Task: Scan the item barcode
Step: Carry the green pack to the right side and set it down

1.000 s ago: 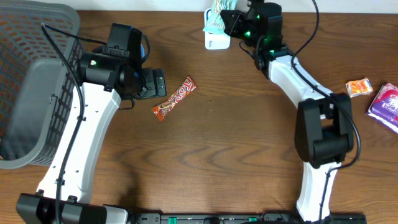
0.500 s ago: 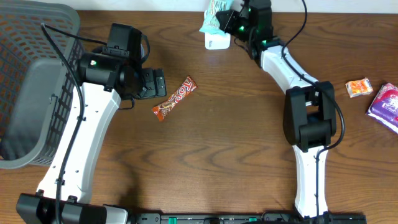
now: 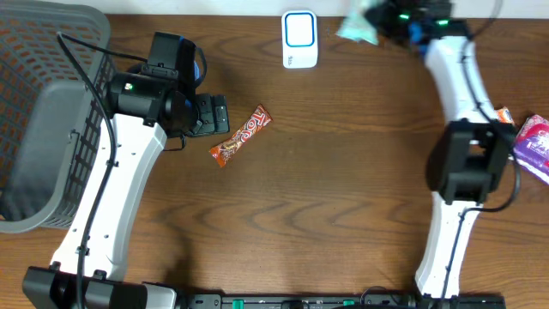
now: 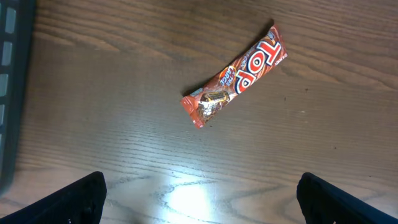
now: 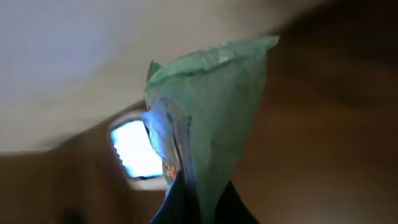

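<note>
I will next carry the light green packet with my right gripper away from the scanner (image 3: 299, 39), back and down, and release it by the orange packet, because other packets lie there.
My right gripper (image 3: 378, 18) is at the table's far edge, shut on a light green packet (image 3: 356, 27) held off the table to the right of the white barcode scanner (image 3: 299, 39). In the right wrist view the green packet (image 5: 208, 106) rises from between my dark shut fingertips (image 5: 199, 208), and the scanner (image 5: 138, 152) is a blurred bright patch behind it. My left gripper (image 3: 211, 113) stands open above bare wood, just left of a red "Top" candy bar (image 3: 240, 136). In the left wrist view the candy bar (image 4: 237, 74) lies well ahead of the wide-apart gripper (image 4: 199, 200).
A grey mesh basket (image 3: 43, 112) fills the left side. At the right edge lie a small orange packet (image 3: 503, 114), partly behind my right arm, and a purple packet (image 3: 533, 146).
My right arm has swung to the right, carrying the green packet from over the scanner to a spot right of it. The left arm and candy bar have not moved.
</note>
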`<state>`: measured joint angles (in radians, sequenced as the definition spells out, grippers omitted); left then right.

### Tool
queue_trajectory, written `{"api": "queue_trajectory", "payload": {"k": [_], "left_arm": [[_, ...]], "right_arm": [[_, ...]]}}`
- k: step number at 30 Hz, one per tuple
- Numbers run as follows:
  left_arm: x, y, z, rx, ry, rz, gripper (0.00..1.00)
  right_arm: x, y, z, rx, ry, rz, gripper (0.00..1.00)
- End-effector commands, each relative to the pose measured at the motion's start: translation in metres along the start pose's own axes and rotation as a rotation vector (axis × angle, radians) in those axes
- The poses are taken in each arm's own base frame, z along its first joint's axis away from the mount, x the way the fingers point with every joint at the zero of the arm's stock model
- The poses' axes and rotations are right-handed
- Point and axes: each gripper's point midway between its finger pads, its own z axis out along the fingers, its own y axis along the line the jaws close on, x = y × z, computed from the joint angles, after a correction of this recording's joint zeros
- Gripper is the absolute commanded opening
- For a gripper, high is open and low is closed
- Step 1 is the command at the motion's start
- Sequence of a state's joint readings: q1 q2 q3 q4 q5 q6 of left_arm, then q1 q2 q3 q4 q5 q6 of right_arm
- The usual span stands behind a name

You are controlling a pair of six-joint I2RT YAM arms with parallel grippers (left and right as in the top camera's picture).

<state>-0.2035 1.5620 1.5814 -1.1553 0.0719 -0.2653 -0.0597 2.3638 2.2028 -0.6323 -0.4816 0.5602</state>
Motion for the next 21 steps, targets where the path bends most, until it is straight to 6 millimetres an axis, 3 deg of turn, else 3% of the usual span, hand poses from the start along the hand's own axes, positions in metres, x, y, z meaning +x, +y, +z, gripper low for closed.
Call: {"api": "queue_trajectory", "payload": {"k": [1,5,12,15,18,19,21], "left_arm": [[0.001,0.004,0.002,-0.014,0.007,-0.009,0.98],[0.001,0.004,0.002,-0.014,0.007,-0.009,0.98],[0.001,0.004,0.002,-0.014,0.007,-0.009,0.98],[0.001,0.004,0.002,-0.014,0.007,-0.009,0.98],[0.001,0.004,0.002,-0.014,0.007,-0.009,0.98],[0.001,0.004,0.002,-0.014,0.007,-0.009,0.98],[0.001,0.004,0.002,-0.014,0.007,-0.009,0.98]], "right_arm": [[-0.046,-0.022,-0.068,0.138,-0.13,-0.096,0.01],[-0.051,-0.093,-0.115,0.307,-0.1,-0.038,0.01],[-0.033,-0.208,-0.183,0.682,-0.026,0.079,0.01],[-0.027,-0.232,-0.205,0.778,-0.004,0.096,0.24],[-0.021,-0.24,-0.212,0.79,0.03,0.087,0.61],[-0.02,-0.241,-0.213,0.792,0.036,0.092,0.7],[-0.015,-0.24,-0.213,0.787,0.054,0.1,0.75]]}}
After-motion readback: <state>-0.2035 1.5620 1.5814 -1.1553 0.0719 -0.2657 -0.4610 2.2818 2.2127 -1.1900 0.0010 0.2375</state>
